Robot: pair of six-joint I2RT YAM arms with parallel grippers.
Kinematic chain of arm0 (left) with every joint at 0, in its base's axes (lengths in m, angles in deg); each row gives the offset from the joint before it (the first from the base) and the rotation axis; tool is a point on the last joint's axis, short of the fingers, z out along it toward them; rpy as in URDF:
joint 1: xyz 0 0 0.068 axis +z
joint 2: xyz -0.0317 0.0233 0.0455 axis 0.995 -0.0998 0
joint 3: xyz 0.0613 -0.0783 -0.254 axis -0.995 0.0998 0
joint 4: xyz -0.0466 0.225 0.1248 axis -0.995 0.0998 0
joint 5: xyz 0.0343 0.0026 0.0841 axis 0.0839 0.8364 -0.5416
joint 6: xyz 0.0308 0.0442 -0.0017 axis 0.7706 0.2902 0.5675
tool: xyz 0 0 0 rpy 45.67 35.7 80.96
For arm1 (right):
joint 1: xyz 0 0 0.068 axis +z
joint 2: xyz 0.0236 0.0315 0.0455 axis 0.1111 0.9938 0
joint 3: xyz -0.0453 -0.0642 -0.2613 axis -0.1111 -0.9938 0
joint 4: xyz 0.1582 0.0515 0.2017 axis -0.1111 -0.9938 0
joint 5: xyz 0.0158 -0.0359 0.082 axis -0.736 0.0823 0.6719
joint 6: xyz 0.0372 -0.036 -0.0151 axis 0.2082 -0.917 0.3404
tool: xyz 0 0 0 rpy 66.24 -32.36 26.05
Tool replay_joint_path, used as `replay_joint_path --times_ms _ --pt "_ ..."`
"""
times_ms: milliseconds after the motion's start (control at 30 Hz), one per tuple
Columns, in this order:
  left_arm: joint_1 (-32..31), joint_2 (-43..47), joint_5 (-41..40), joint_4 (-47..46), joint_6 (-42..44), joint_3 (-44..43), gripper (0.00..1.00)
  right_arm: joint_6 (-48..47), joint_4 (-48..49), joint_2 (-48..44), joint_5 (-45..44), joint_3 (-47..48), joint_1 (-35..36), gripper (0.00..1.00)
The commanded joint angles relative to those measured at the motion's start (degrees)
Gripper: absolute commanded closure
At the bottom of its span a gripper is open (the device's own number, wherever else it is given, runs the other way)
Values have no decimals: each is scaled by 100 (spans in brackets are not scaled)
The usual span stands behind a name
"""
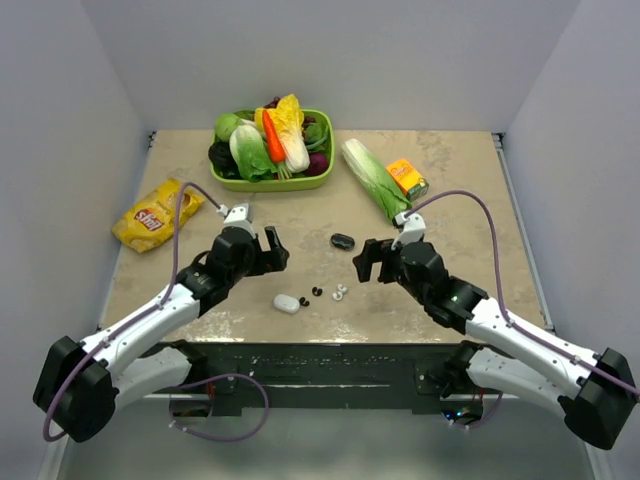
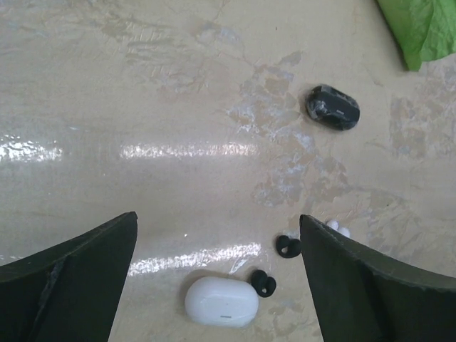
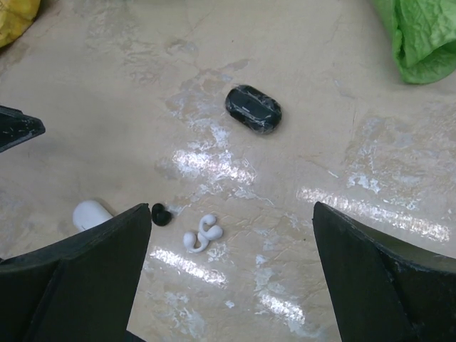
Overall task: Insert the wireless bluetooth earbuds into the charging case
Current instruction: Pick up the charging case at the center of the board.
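Observation:
The robot should next draw its open left gripper back and lower its fingers around the rounded ends of the closed white charging case, since the white case lies below and back of the gripper.
A closed white charging case (image 1: 287, 303) lies near the table's front edge and shows in the left wrist view (image 2: 221, 301). Two black earbuds (image 2: 288, 246) lie just right of it, one touching the case. A white pair of earbuds (image 3: 201, 234) lies tangled together further right (image 1: 340, 293). A closed black case (image 1: 342, 241) sits further back (image 3: 254, 109). My left gripper (image 1: 277, 250) is open and empty, hovering behind the white case (image 2: 218, 216). My right gripper (image 1: 364, 260) is open and empty, above and right of the white earbuds (image 3: 232, 206).
A green basket (image 1: 275, 183) of vegetables stands at the back. A napa cabbage (image 1: 372, 180) and an orange box (image 1: 407, 178) lie back right. A yellow chips bag (image 1: 155, 215) lies at the left.

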Motion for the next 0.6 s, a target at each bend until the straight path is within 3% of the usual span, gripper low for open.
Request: replay_joint_path --times_ms 0,367,567 --pt "-52 -148 228 -148 110 167 0 -174 137 109 247 12 5 2" --pt "-1246 -438 -712 775 -13 -26 2 -262 251 329 589 3 -4 2" --pt "-1572 -474 -940 837 5 1 3 -279 313 311 677 -41 -4 2"
